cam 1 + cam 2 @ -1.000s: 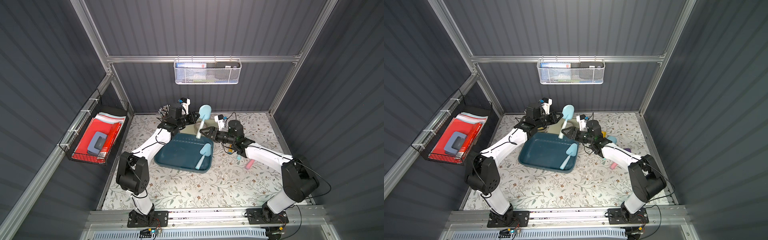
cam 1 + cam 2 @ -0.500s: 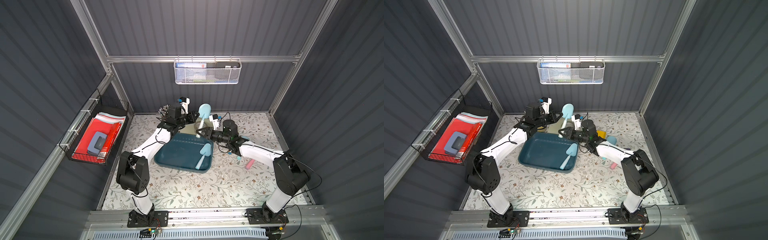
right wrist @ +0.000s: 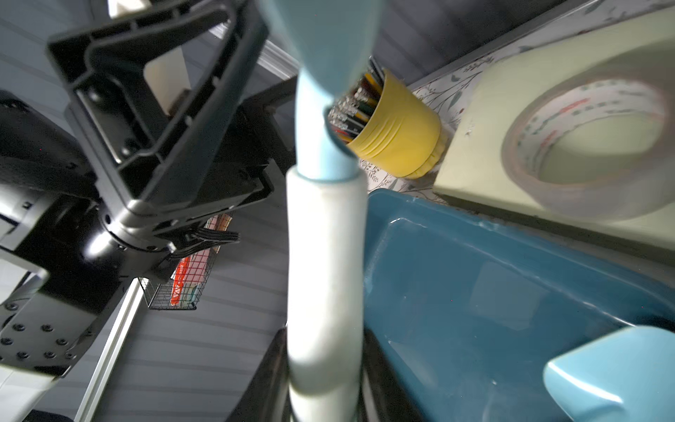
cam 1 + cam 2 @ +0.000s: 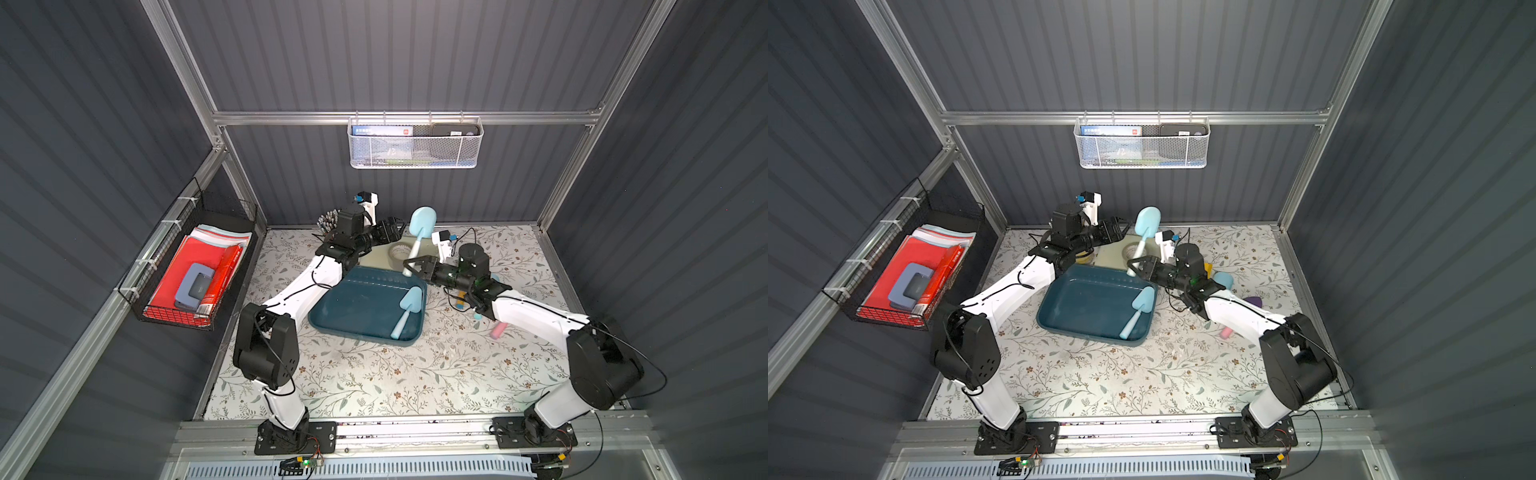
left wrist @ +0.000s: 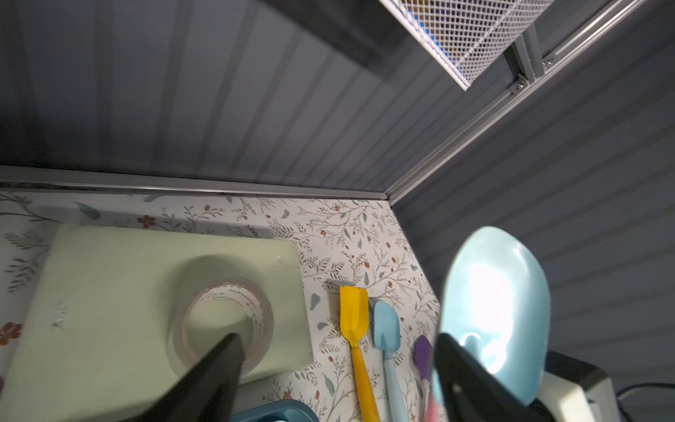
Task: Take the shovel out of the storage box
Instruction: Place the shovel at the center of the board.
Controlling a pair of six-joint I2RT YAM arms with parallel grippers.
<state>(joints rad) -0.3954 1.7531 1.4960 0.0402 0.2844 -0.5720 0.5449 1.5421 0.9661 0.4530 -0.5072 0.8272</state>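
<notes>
My right gripper holds the handle above the dark blue box. It will next swing away from the box [image 4: 353, 307] and down, and release the handle on the bare tabletop past the blue tool.
A light blue shovel [image 4: 423, 218] with a white handle [image 3: 325, 255] stands upright over the far rim of the teal storage box [image 4: 353, 307]. My right gripper [image 4: 409, 269] is shut on the lower end of that handle, one finger on each side in the right wrist view. My left gripper [image 4: 397, 229] is open just left of the blade [image 5: 493, 310] with nothing between its fingers [image 5: 219, 365]. Another light blue shovel [image 4: 406, 307] lies inside the box along its right wall, blade toward the back.
Behind the box lie a pale green pad [image 5: 109, 292] with a tape roll [image 5: 222, 321] and a yellow cup of pencils [image 3: 398, 135]. Yellow [image 5: 352, 314], blue [image 5: 385, 329] and purple tools lie at the back right. A black wire basket [image 4: 195, 274] hangs left, a white mesh basket [image 4: 413, 145] behind.
My right gripper closed on the shovel's white handle, then my left gripper opened and let go of it. The shovel stays upright but has moved a little to the right.
</notes>
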